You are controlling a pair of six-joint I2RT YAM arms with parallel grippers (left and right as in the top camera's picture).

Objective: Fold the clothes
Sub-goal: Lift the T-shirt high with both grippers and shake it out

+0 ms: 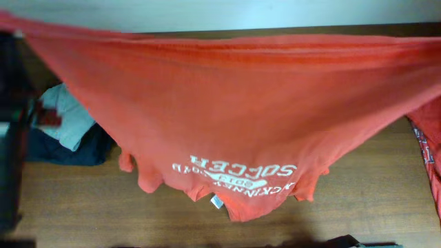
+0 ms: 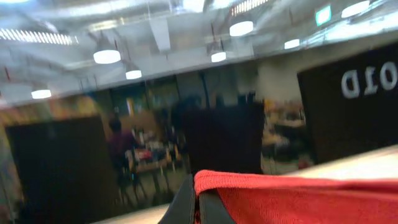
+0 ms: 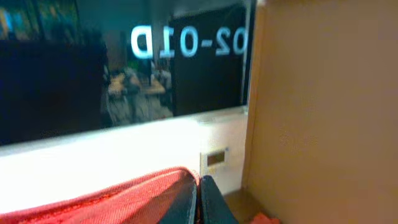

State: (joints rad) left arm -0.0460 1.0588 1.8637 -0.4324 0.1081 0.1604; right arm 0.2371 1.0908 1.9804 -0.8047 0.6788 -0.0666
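The robot's right gripper will next move down and away from the robot's base while it tilts toward the table's far side.
An orange-red T-shirt hangs stretched wide across the overhead view, held up high by its hem at both top corners. Its white "McKinney Boyd 2013 Soccer" print hangs upside down near the bottom, with a white neck label below it. My left gripper is shut on the shirt's hem. My right gripper is shut on the hem's other end. Only my left gripper shows in the overhead view, at the top-left edge. Another orange-red garment with white print lies at the right edge.
A pile of light blue and dark navy clothes lies on the wooden table at the left. My raised left arm shows dark at the left edge. A tan wall panel fills the right wrist view's right side.
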